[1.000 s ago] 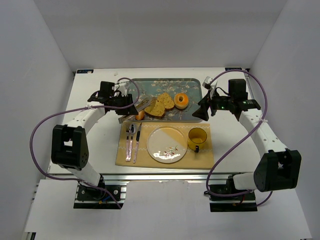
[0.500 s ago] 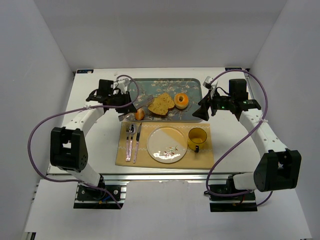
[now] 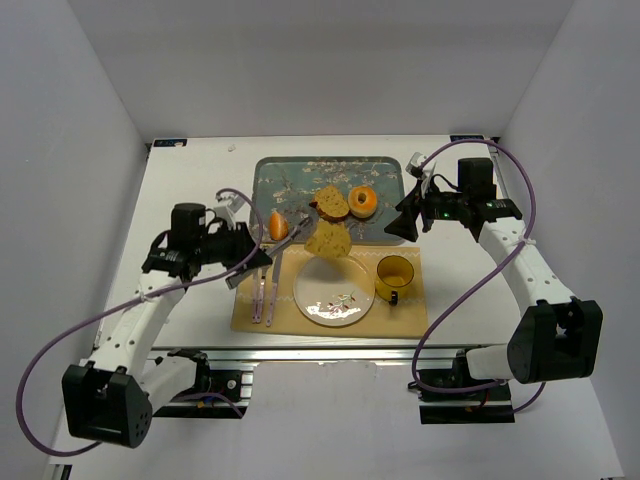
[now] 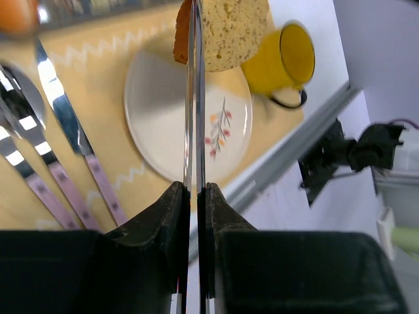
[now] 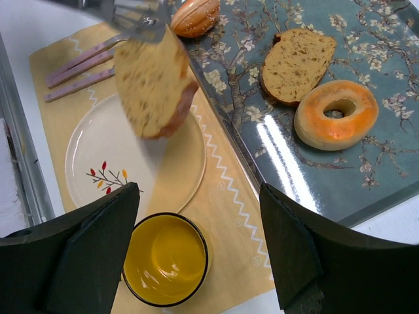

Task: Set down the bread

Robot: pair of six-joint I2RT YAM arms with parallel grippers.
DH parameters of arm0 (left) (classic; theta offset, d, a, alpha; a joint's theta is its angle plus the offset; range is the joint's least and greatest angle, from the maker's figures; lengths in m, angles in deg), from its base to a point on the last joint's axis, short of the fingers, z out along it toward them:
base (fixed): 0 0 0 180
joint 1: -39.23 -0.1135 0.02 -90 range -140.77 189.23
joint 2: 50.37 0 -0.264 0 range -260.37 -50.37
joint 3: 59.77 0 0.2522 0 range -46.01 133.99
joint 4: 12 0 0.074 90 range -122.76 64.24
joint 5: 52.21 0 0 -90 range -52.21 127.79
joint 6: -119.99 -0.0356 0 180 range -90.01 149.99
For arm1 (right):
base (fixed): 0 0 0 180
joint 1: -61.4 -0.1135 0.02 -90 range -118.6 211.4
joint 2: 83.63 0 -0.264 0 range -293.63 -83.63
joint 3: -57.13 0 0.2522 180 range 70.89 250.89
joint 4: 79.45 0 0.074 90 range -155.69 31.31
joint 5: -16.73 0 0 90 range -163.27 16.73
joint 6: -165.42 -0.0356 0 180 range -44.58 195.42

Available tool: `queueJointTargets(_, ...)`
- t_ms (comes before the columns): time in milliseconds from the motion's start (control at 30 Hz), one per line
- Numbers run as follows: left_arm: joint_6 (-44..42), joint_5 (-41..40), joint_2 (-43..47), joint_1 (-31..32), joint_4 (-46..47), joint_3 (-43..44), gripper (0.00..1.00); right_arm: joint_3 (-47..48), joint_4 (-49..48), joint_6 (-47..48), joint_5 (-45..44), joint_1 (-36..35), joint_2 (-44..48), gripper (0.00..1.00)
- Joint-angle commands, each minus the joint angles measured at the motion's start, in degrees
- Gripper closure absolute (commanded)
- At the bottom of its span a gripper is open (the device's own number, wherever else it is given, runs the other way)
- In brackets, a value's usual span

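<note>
My left gripper is holding the tongs, and their bread slice hangs above the plate's far edge. It should move back and down toward the white flowered plate's middle [image 3: 335, 287] [image 4: 213, 98] and let the tongs spread open to release the bread.
My left gripper [image 3: 252, 262] is shut on a pair of metal tongs [image 4: 194, 98]. The tongs pinch one golden-brown bread slice [image 3: 328, 240] and hold it in the air over the far edge of the white flowered plate [image 3: 335, 292]. The held slice also shows in the left wrist view [image 4: 229, 29] and in the right wrist view [image 5: 154, 82]. The second bread slice [image 3: 333, 202] lies flat on the blue flowered tray [image 3: 300, 175]. My right gripper [image 3: 410, 222] is open and empty, hovering over the tray's right end, above the yellow mug [image 5: 163, 258].
An orange-glazed doughnut [image 3: 363, 201] lies on the tray beside the second slice. A small bread roll [image 3: 278, 225] sits at the tray's front left. Cutlery [image 3: 265, 285] lies on the tan placemat [image 3: 405, 312] left of the plate; the mug [image 3: 395, 277] stands right of it.
My left arm has drawn back toward the near edge, carrying one bread slice in the tongs off the tray to above the plate. The right arm has not moved.
</note>
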Motion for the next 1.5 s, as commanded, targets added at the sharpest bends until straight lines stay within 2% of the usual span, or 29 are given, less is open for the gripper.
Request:
queueJointTargets(0,2.4,4.3,4.7,0.4,-1.8,-3.9,1.00,0.7,-1.4,-0.2,1.8,0.4,-0.3,0.21)
queueJointTargets(167,1.0,5.3,4.3,1.4,-4.6,-5.9,0.99,1.4,-1.4,-0.4,2.3,0.3,-1.1,0.20)
queueJointTargets(233,0.3,4.8,3.0,2.1,-5.0,-6.3,0.96,1.6,-1.5,-0.5,2.3,0.4,-1.2,0.20)
queueJointTargets(267,0.2,4.4,2.5,2.7,-5.1,-6.5,0.93,1.6,-1.5,-0.6,2.3,0.4,-1.2,0.20)
queueJointTargets(300,0.0,3.9,2.1,3.1,-5.2,-6.6,0.85,1.6,-1.4,-0.6,2.0,0.3,-1.0,0.20)
queueJointTargets(367,-0.5,2.7,0.8,4.1,-5.5,-6.3,0.77,1.7,-1.4,-0.3,1.6,0.3,-0.9,0.20)
queueJointTargets(400,-0.7,2.4,0.5,4.5,-5.7,-6.1,0.69,1.6,-1.2,-0.2,1.4,0.3,-0.7,0.20)
queueJointTargets(733,-2.5,-2.6,-1.9,5.3,-7.7,-0.3,0.49,1.6,-1.0,-0.1,1.3,0.8,-0.4,0.20)
queueJointTargets(900,-2.0,-7.7,-2.8,5.2,-7.4,3.2,0.50,1.4,-1.1,-0.1,1.6,0.9,-0.5,0.20)
queueJointTargets(1000,0.1,-9.8,-4.6,5.3,-3.1,5.1,0.52,1.1,-1.2,-0.1,1.8,0.8,-0.4,0.20)
queueJointTargets(1267,7.0,-15.9,-19.6,5.3,4.1,14.8,0.54,1.0,-1.4,-0.1,1.8,0.9,0.0,0.20)
queueJointTargets(1400,6.4,-17.7,-28.6,5.3,1.4,24.7,0.54,0.8,-1.3,-0.1,1.7,1.0,0.4,0.20)
queueJointTargets(1467,6.1,-19.1,-31.0,5.3,1.1,26.7,0.54,0.6,-1.4,-0.1,1.6,1.0,0.6,0.20)
